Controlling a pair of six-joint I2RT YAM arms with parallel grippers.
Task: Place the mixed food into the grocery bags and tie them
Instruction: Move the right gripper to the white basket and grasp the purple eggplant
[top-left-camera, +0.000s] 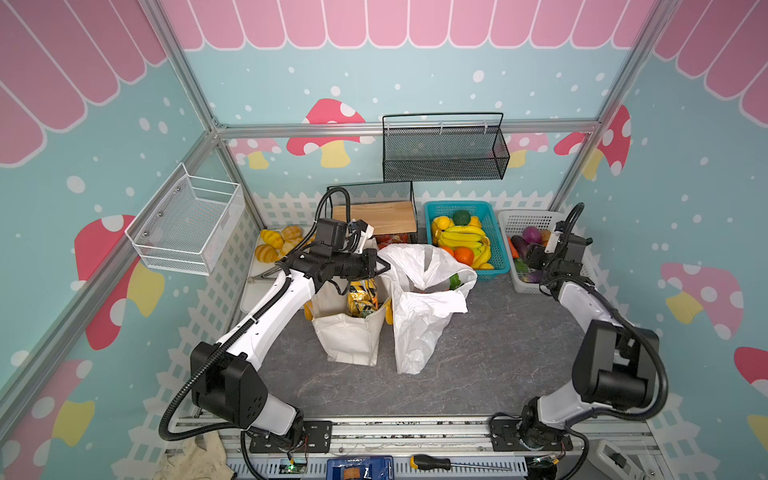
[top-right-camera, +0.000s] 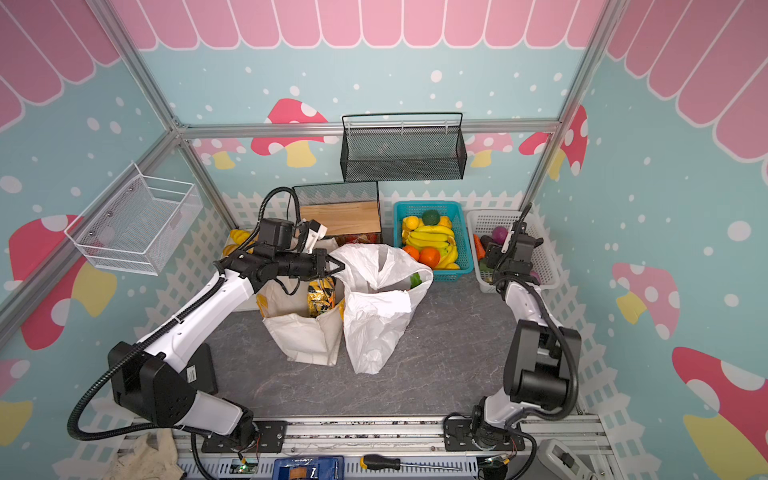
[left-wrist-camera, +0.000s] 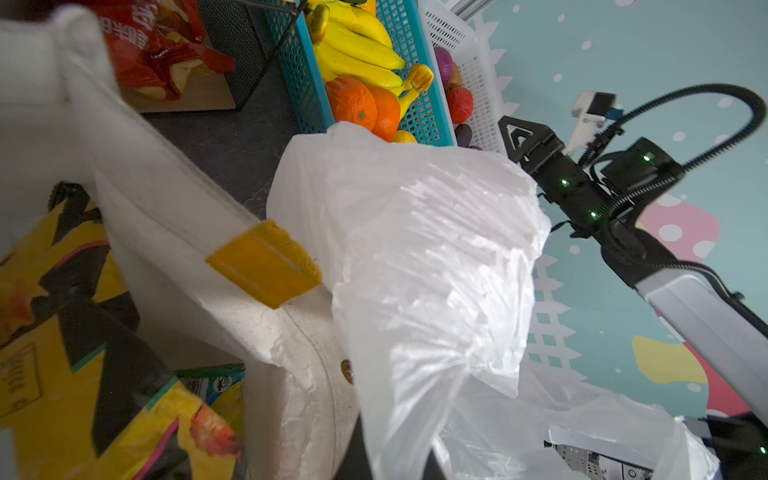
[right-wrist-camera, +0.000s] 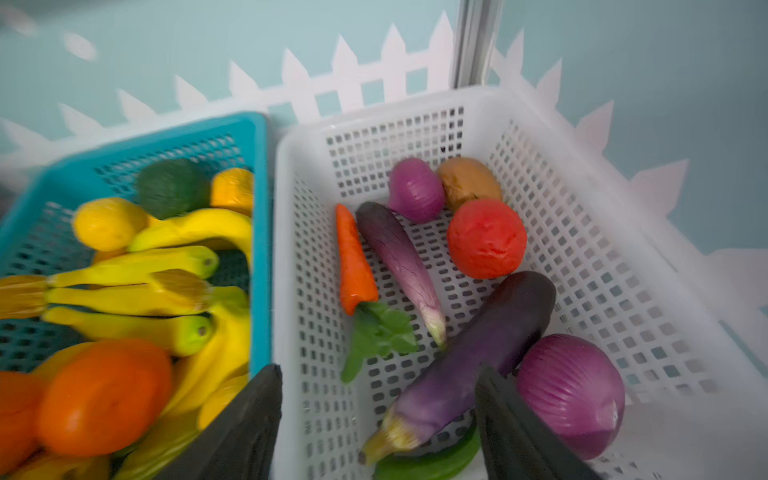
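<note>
Next, my right gripper moves its open fingers outward and down around the slim purple eggplant's middle (top-left-camera: 520, 244) (right-wrist-camera: 402, 260) beside the carrot. Bare basket bottom shows along both sides of the eggplant, which is the reason.
Two grocery bags stand side by side mid-table in both top views: a cream canvas tote (top-left-camera: 349, 332) (top-right-camera: 303, 336) and a white plastic bag (top-left-camera: 419, 320) (top-right-camera: 374, 320). A gold-black snack packet (top-left-camera: 361, 297) (left-wrist-camera: 62, 332) sticks up inside the tote. My left gripper (top-left-camera: 384, 268) (left-wrist-camera: 390, 457) is shut on the plastic bag's (left-wrist-camera: 415, 249) left rim, holding it up. Something green (top-left-camera: 455, 280) shows inside that bag. My right gripper (top-left-camera: 530, 259) (right-wrist-camera: 378, 374) hangs open over the white basket (right-wrist-camera: 395, 114), with a dark purple eggplant (right-wrist-camera: 490, 345) lying between and below its fingers. No pumpkin shows.
The white basket (top-left-camera: 523, 214) also holds a carrot (right-wrist-camera: 353, 257), a paler eggplant (right-wrist-camera: 399, 257), red onions (right-wrist-camera: 573, 395) and a tomato (right-wrist-camera: 486, 239). Beside it stands a blue basket (top-left-camera: 457, 203) of bananas and oranges. Bread rolls (top-left-camera: 274, 245) and a black wire rack (top-left-camera: 374, 212) stand behind the tote.
</note>
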